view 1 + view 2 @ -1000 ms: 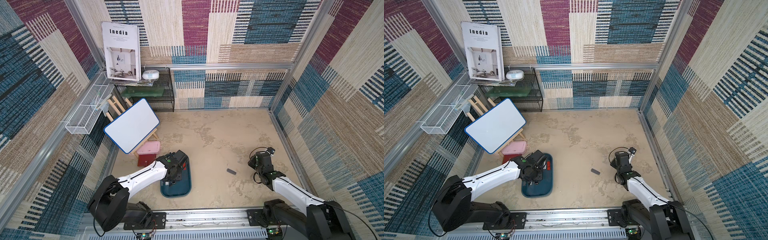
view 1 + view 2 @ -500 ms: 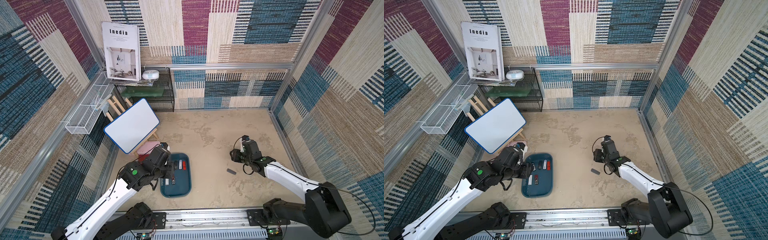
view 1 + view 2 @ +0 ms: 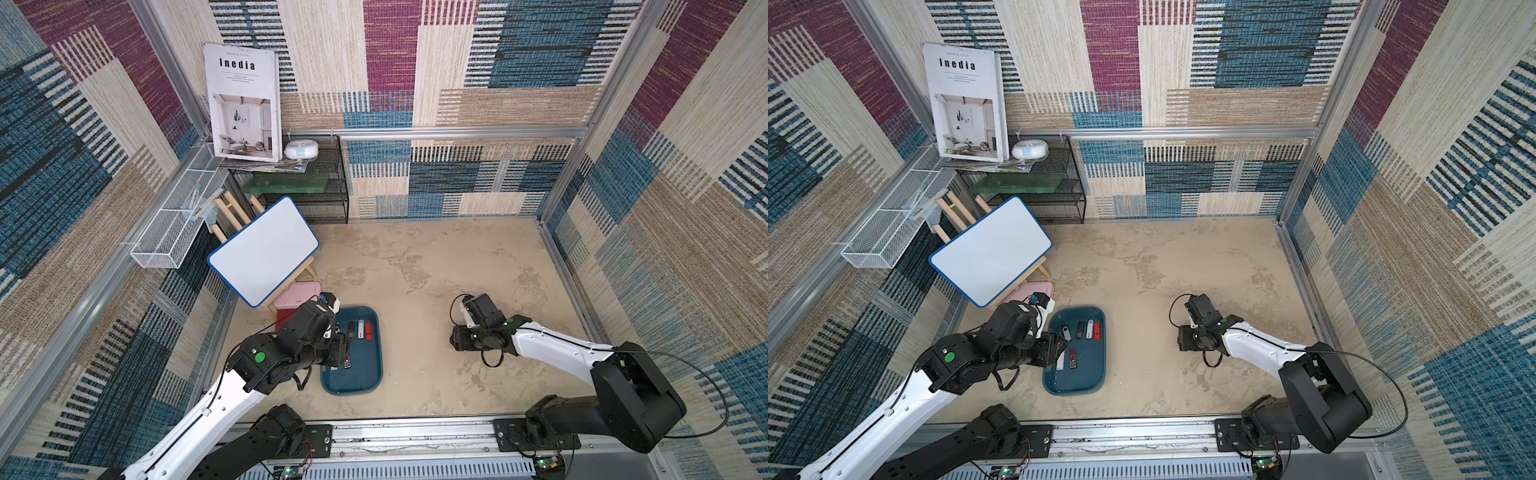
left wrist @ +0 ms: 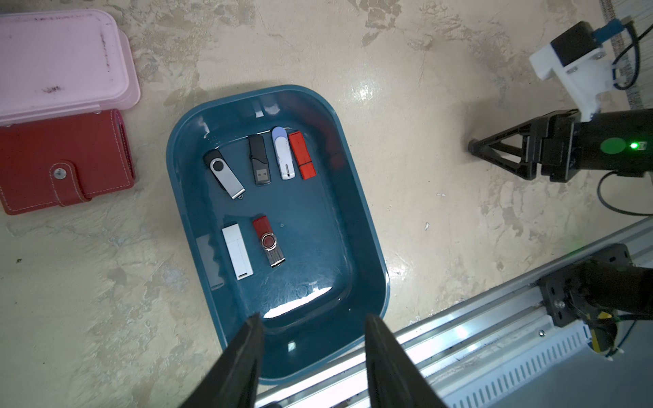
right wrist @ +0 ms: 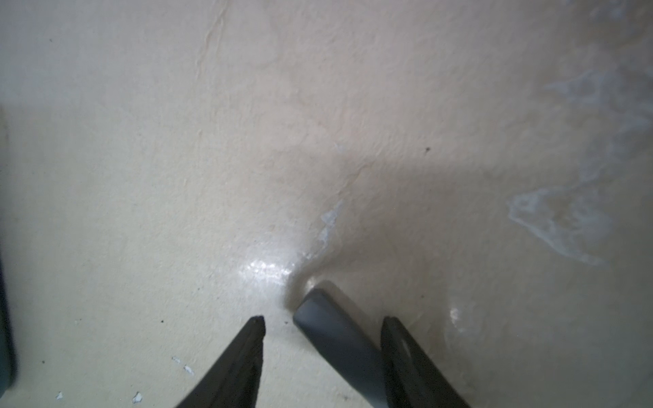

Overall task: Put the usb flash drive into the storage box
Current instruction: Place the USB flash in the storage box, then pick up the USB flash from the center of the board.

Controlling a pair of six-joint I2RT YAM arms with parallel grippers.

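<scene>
My right gripper is just above the drive, but the drive lies at a slant under one of my fingers, so next it will shift over, move down and close its fingers onto the long sides of the grey usb flash (image 5: 339,345) drive.
The storage box (image 3: 353,386) (image 3: 1077,388) (image 4: 311,219) is a shallow teal tray at the front left, holding several flash drives, among them a red one (image 4: 302,155) and a white one (image 4: 237,256). My left gripper (image 4: 312,319) (image 3: 345,359) (image 3: 1059,345) hovers open over the tray's near end, holding nothing. A grey usb flash drive (image 5: 335,339) lies on the floor just below my right gripper (image 5: 323,319) (image 3: 455,343) (image 3: 1181,338). It lies at a slant under one finger; the jaws stand apart. In both top views the gripper hides the drive.
A pink lidded box (image 4: 60,60) and a red snap case (image 4: 63,166) lie just left of the tray. A whiteboard on a wooden easel (image 3: 264,249) and a black wire shelf (image 3: 316,187) stand at the back left. A metal rail (image 3: 415,434) runs along the front.
My left gripper lifted out of the tray and pulled back, opening wider. My right arm swung left and came down over the grey drive, which lay in plain sight before.
</scene>
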